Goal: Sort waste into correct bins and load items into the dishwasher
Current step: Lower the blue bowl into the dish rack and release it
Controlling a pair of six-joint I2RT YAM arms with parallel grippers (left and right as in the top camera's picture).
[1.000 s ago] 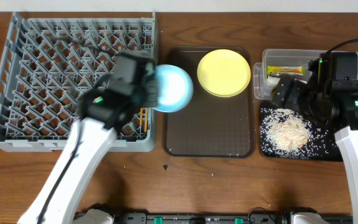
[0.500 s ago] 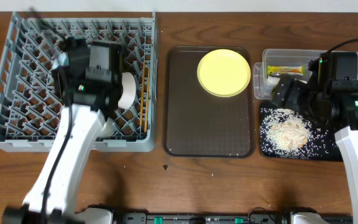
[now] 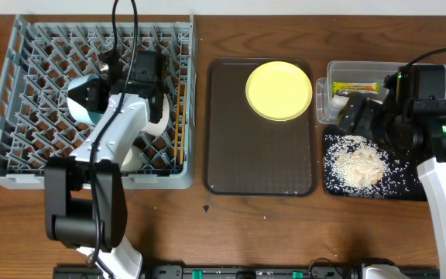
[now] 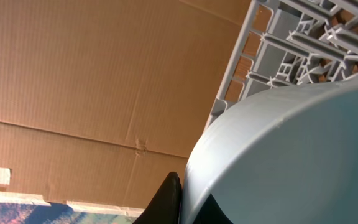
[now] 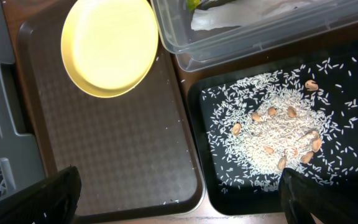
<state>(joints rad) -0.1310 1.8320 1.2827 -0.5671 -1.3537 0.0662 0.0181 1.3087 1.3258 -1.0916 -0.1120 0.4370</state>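
The light blue bowl hangs on edge over empty grey pegs. Next, my left gripper eases down toward the rack's middle slots and releases the bowl's rim.
My left gripper (image 3: 99,85) is shut on the rim of the light blue bowl (image 3: 80,98), held tilted on edge over the middle of the grey dishwasher rack (image 3: 22,155). In the left wrist view the bowl (image 4: 291,162) fills the lower right, with a black finger (image 4: 166,202) pressed on its rim. The white bowl (image 3: 159,118) and chopsticks (image 3: 180,136) are in the rack. The yellow plate (image 3: 279,91) lies on the brown tray (image 3: 258,167). My right gripper (image 3: 352,116) hangs open above the black bin (image 5: 229,186) of rice crumbs (image 5: 272,143). The clear bin (image 5: 253,43) holds the wrapper (image 3: 358,87) and white scrap (image 5: 229,18).
The brown tray (image 5: 104,143) lies between the rack and the two bins, with the plate (image 5: 109,46) at its far right corner. Bare wooden table (image 3: 246,225) runs along the front. Brown cardboard (image 4: 73,93) shows beyond the rack in the left wrist view.
My left arm has carried the blue bowl leftward from the brown tray's left edge to over the middle of the rack. The right arm has not moved.
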